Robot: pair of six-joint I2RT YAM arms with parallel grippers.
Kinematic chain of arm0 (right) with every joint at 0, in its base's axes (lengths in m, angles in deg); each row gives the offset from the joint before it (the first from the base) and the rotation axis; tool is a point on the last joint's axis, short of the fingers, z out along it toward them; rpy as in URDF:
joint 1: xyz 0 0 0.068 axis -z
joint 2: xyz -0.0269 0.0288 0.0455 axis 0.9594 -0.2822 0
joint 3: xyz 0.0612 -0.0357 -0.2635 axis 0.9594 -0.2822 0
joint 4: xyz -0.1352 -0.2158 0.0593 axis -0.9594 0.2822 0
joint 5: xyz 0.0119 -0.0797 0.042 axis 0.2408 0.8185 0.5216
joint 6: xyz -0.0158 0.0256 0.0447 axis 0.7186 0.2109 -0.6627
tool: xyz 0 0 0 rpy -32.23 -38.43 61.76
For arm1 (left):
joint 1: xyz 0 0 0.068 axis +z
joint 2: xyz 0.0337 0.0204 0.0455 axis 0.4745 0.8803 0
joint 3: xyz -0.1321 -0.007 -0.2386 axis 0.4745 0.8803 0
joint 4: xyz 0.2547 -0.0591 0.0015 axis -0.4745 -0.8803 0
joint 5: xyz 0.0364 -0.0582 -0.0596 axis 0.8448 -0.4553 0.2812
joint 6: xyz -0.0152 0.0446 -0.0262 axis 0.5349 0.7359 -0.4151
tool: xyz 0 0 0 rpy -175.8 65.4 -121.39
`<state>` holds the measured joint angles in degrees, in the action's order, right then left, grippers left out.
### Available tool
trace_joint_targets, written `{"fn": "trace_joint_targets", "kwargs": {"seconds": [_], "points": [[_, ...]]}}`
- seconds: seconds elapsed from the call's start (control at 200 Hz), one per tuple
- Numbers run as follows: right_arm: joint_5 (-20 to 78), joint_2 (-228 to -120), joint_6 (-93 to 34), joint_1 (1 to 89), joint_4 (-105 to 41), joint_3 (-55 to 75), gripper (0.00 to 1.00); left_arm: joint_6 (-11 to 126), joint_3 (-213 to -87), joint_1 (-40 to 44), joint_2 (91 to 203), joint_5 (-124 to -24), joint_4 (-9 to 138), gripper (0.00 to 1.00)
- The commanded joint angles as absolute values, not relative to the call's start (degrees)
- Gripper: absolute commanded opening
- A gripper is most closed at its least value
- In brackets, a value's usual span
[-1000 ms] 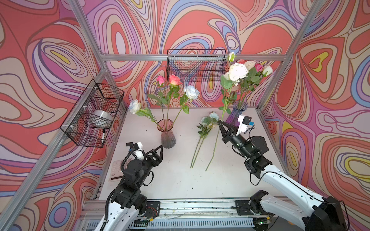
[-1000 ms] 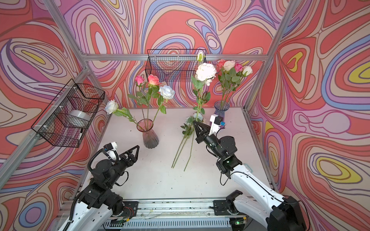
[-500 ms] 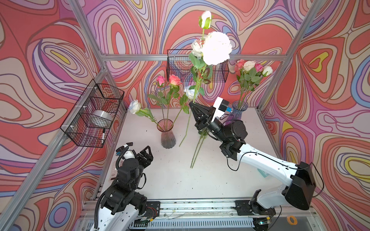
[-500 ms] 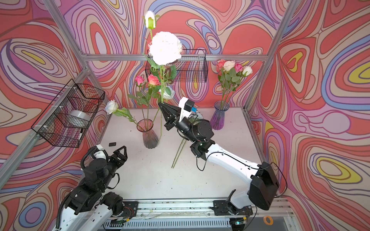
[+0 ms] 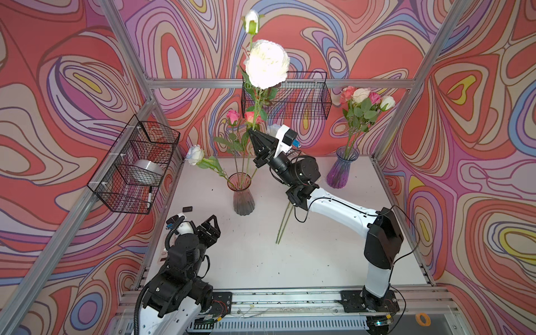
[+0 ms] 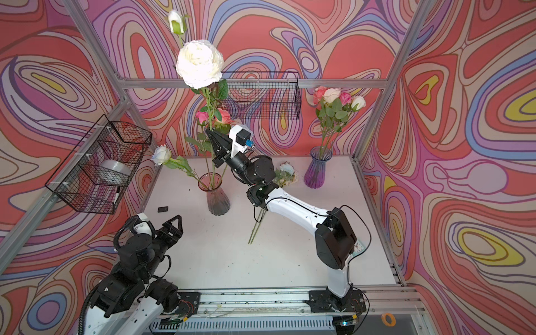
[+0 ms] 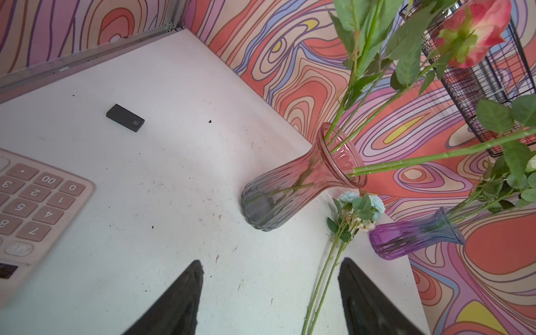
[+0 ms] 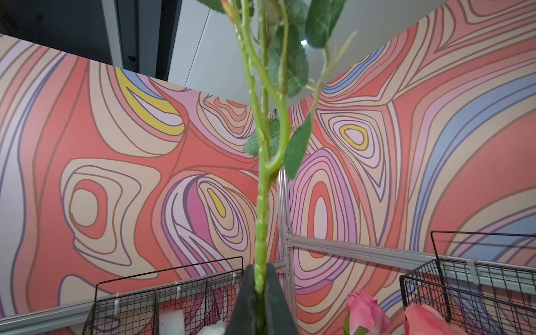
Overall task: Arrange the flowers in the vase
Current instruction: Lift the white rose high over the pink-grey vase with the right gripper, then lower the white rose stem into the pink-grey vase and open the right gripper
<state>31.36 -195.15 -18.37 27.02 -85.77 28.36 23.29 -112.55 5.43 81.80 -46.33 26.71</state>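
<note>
My right gripper moves down to the pink-to-grey vase's opening next and releases the white flower's stem there. It grips the white flower high above the vase's rim.
A pink-to-grey glass vase stands left of centre, holding a pink rose, a coral rose and a white rose that leans left. My right gripper hovers above it, shut on the stem of a tall white peony-like flower held upright. Whether that stem's lower end is inside the vase I cannot tell. Pale blue and cream flowers lie on the table. My left gripper is open and holds nothing at the front left.
A purple vase with several roses stands at the back right. Wire baskets hang on the left wall and the back wall. A pink calculator and a small black block lie near the left edge.
My right gripper has carried the white flower up and to the left, from beside the purple vase to above the pink vase. The left arm has drawn back toward the front.
</note>
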Motion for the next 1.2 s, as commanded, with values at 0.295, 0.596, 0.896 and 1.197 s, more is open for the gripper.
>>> {"fn": "trace_joint_targets", "kwargs": {"seconds": [0.295,0.596,0.896,1.197], "points": [[31.97,-202.12,-14.78,26.79,-76.24,35.1,0.0,24.26,-112.04,5.45,82.03,-47.04,26.17,0.75],[32.49,-205.03,-15.22,26.41,-65.22,34.44,0.0,24.53,-111.32,5.47,82.64,-46.66,26.55,0.75],[35.35,-206.9,-16.83,26.37,-64.57,33.08,0.13,24.17,-111.23,5.42,83.99,-47.41,27.14,0.75],[34.8,-206.31,-16.44,25.64,-62.49,33.47,0.24,24.08,-111.02,5.41,84.27,-47.44,27.63,0.75]]}}
